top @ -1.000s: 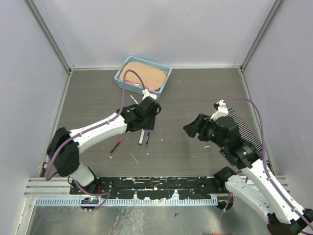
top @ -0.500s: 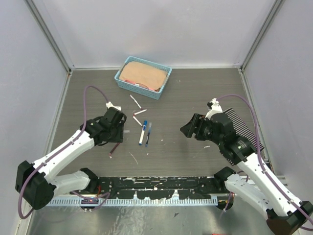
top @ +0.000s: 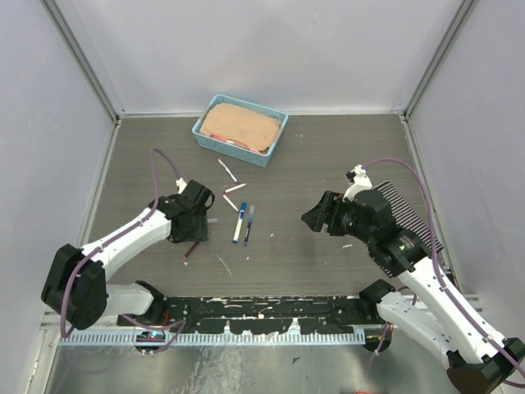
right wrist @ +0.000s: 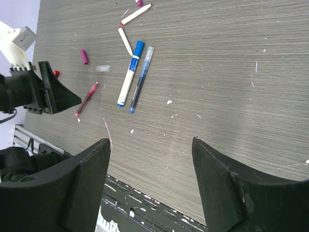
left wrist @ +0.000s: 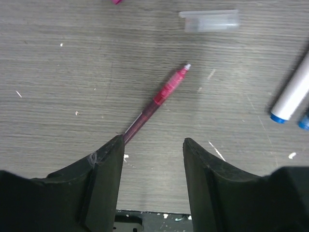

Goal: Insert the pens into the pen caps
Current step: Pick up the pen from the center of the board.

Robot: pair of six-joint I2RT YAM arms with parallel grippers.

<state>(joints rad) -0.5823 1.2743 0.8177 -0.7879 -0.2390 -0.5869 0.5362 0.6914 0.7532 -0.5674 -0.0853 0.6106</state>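
Observation:
The maroon pen's dark middle body (top: 193, 249) (left wrist: 139, 122) is below, so my open left gripper will next lower its fingers around that body. It will keep the pen's bare tip clear of its fingers.
A maroon pen (left wrist: 161, 96) lies slanted on the table, its rear end running under the left finger of my left gripper (left wrist: 152, 140), which stands open just above the table (top: 184, 236). A clear cap (left wrist: 210, 21) lies beyond the pen's tip. Two blue pens (top: 239, 222) (top: 248, 224) lie side by side in the middle, the thicker one white-barrelled (right wrist: 129, 72). Three uncapped white pens (top: 227, 170) (top: 235, 188) (top: 230, 202) lie behind them. A magenta pen cap (right wrist: 84, 56) rests near the left arm. My right gripper (top: 312, 217) hangs open and empty (right wrist: 150, 140).
A blue basket (top: 209, 135) with a tan pad inside stands at the back centre. A black-and-white striped thing (top: 410, 213) lies at the right. White specks litter the wood surface. The black base rail (top: 262, 312) runs along the near edge.
My left arm has pulled back from over the two blue pens to the left, down by the maroon pen, and its jaws have widened. The right arm shifted slightly, then held.

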